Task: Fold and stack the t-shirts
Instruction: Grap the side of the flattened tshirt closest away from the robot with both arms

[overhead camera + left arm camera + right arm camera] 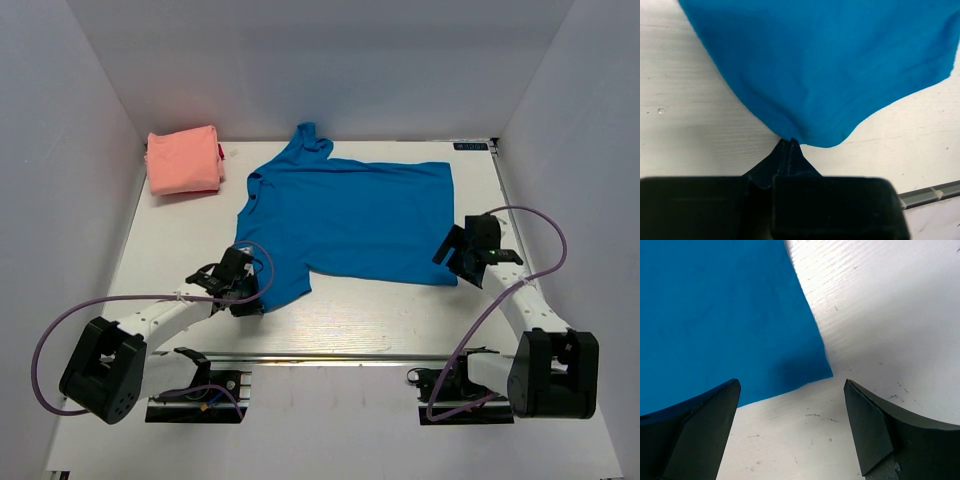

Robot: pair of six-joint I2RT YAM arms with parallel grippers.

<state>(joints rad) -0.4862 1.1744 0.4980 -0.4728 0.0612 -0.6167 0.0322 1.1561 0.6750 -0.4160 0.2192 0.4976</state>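
The blue t-shirt's near bottom corner (453,282) (826,372) lies below my right gripper, between its open fingers, so I need to move it down there and close its fingers.
The bright blue t-shirt (350,215) lies spread flat on the white table, one sleeve pointing to the back. The salmon-pink t-shirt (184,160) sits folded at the back left. My left gripper (245,290) is shut on the near left sleeve of the blue t-shirt (825,70), pinching its hem at the fingertips (789,142). My right gripper (462,262) is open and empty, low over the table just by the shirt's near right bottom corner (815,370); the corner lies between and beyond the fingers (705,420).
White walls enclose the table (380,320) at left, right and back. A metal rail (330,357) runs along the near edge, also seen in the left wrist view (930,195). Cables loop from both arms.
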